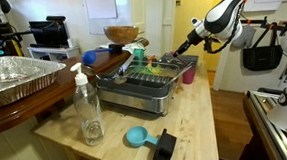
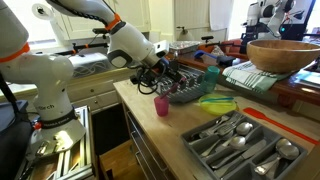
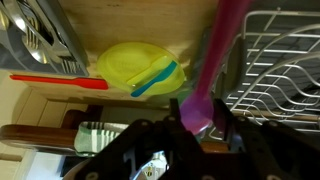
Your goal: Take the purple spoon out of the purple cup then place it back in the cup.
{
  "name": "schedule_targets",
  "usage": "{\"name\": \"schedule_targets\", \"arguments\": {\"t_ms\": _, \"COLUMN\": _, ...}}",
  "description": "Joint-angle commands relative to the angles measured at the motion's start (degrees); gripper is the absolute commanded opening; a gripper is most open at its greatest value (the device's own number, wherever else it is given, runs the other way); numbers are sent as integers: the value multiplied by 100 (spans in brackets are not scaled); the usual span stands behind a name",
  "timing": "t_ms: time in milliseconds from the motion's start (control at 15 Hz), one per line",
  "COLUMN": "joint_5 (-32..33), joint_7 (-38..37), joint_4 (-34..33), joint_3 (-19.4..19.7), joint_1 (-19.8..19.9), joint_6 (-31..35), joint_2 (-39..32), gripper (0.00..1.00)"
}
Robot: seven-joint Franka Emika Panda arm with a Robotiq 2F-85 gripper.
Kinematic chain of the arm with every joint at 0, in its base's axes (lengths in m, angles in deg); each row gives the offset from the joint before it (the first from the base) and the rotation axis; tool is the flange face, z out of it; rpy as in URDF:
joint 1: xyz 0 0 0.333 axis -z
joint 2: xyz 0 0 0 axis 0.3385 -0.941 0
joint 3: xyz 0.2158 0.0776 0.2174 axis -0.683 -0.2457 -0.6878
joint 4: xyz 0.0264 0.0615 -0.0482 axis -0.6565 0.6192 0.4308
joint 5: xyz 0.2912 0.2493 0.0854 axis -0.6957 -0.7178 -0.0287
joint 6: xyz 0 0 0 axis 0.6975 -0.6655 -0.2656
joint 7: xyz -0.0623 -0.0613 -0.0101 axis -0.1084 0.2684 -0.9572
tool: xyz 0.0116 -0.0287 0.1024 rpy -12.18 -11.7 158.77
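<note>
Next I should bring my gripper down toward the opening of the purple cup (image 2: 161, 105), which stands below it, so the spoon's long end points inside before I release the spoon.
The purple spoon (image 3: 224, 40) is pinched between the two fingers of my gripper (image 3: 197, 102), with its long end running away from the jaws. In both exterior views the gripper (image 1: 186, 47) (image 2: 160, 76) hangs a little above the small purple cup (image 1: 188, 75) (image 2: 161, 105), which stands upright on the wooden counter beside the dish rack. The spoon is visible in the exterior views, running from the gripper down toward the cup. The cup does not show in the wrist view.
A metal dish rack (image 1: 142, 87) (image 2: 190, 88) (image 3: 285, 60) sits next to the cup. A yellow-green plate (image 3: 125, 62) (image 2: 215, 103) holds small utensils. A cutlery tray (image 2: 240, 145), a clear soap bottle (image 1: 87, 111), a light-blue scoop (image 1: 137, 137) and a wooden bowl (image 2: 285, 52) are nearby.
</note>
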Motion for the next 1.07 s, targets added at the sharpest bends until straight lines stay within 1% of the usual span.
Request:
{"name": "schedule_targets", "arguments": {"t_ms": 0, "joint_5": -117, "joint_7": 379, "joint_4": 33, "joint_3": 769, "joint_1": -824, "joint_6": 470, "joint_2": 321, "gripper": 13}}
{"name": "schedule_targets", "arguments": {"t_ms": 267, "joint_5": -117, "joint_7": 580, "joint_4": 13, "joint_3": 1439, "joint_1": -1528, "joint_6": 799, "joint_2": 523, "gripper": 13}}
{"name": "schedule_targets", "arguments": {"t_ms": 600, "joint_5": -117, "joint_7": 895, "joint_4": 4, "joint_3": 2114, "joint_1": -2277, "joint_6": 1210, "joint_2": 832, "gripper": 13}}
{"name": "schedule_targets", "arguments": {"t_ms": 800, "joint_5": -87, "joint_7": 1106, "joint_4": 5, "joint_3": 2417, "joint_1": -2603, "joint_6": 1494, "joint_2": 1043, "gripper": 13}}
{"name": "schedule_targets", "arguments": {"t_ms": 1000, "joint_5": -153, "joint_7": 1256, "joint_4": 21, "joint_3": 2559, "joint_1": -2799, "joint_6": 1747, "joint_2": 1157, "gripper": 13}}
